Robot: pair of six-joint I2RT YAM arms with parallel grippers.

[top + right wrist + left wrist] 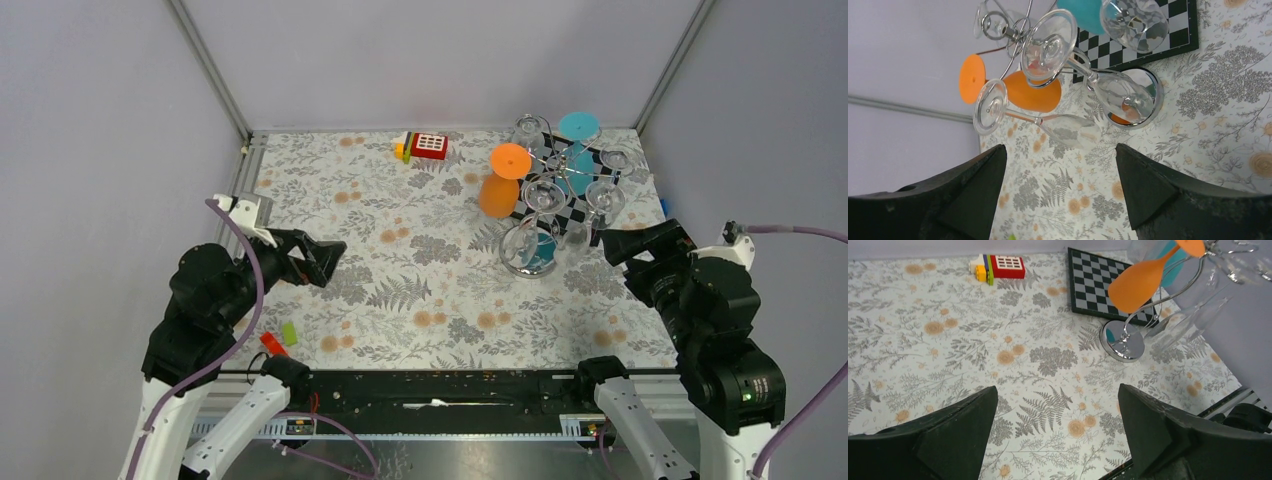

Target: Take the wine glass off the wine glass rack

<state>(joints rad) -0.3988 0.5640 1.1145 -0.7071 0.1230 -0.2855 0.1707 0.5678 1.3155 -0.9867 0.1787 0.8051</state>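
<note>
I will next move my right gripper away from my base, beside the rack, to the thin foot of the nearest clear glass (606, 197).
The chrome wine glass rack (556, 172) stands at the back right, its round base (527, 254) on the flowered cloth. Several glasses hang from it upside down: an orange wine glass (500, 182), a teal one (577, 140) and clear ones (545, 196). My right gripper (612, 243) is open, just right of the rack and touching nothing. In the right wrist view the nearest clear glass (1070, 131) lies just beyond the open gripper (1060, 148), and the orange glass (1032, 93) hangs behind it. My left gripper (325, 260) is open over the cloth at the left, far from the rack.
A black-and-white checkered board (1100, 284) lies behind the rack base (1122, 340). A red, yellow and green brick toy (424, 146) sits at the back centre. Small red (272, 343) and green (289, 333) pieces lie near the front left edge.
</note>
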